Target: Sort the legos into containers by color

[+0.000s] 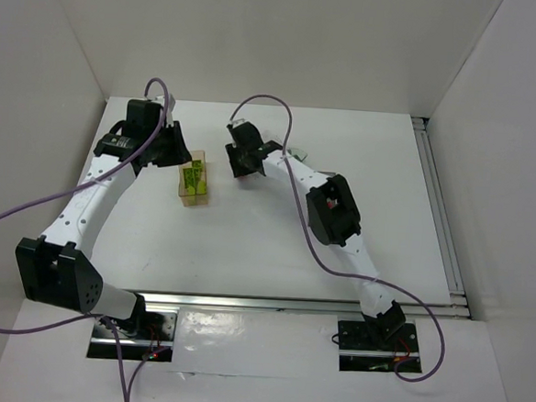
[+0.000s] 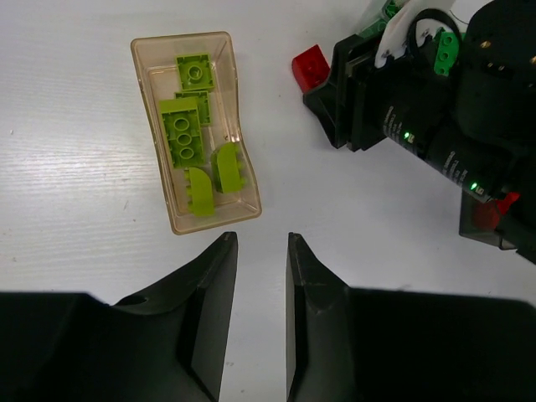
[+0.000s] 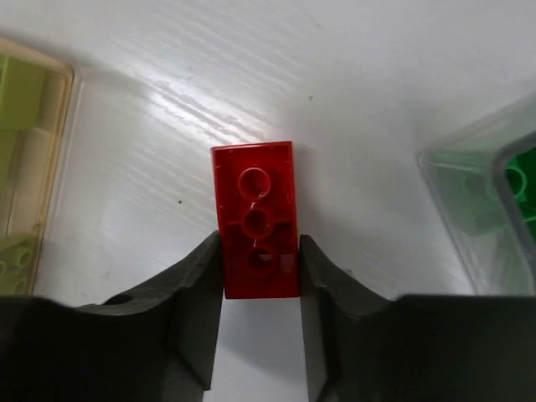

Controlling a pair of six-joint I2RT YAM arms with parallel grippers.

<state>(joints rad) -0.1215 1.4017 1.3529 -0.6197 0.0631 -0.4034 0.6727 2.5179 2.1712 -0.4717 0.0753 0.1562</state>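
Note:
I should lift my right gripper next and swing it over the dark container that holds red, to the gripper's right in the top view, to release the matching brick there.
A red lego (image 3: 255,213) is held underside up above the white table, and my right gripper (image 3: 260,243) is shut on its near end, both fingers pressed to its sides. The same brick shows as a red corner (image 2: 311,65) under the right gripper in the left wrist view. The amber container (image 2: 238,117) holds several yellow-green legos (image 2: 184,134). My left gripper (image 2: 261,239) hovers just to the left of that container, open by a narrow gap with nothing in it. A clear container (image 3: 456,193) with a green lego (image 3: 523,172) stands to the right of the red brick.
From above, the left gripper (image 1: 166,148) and right gripper (image 1: 243,158) sit either side of the amber container (image 1: 194,179) at the back of the table. White walls close in on the left, back and right. A metal rail (image 1: 442,213) runs along the table's right edge.

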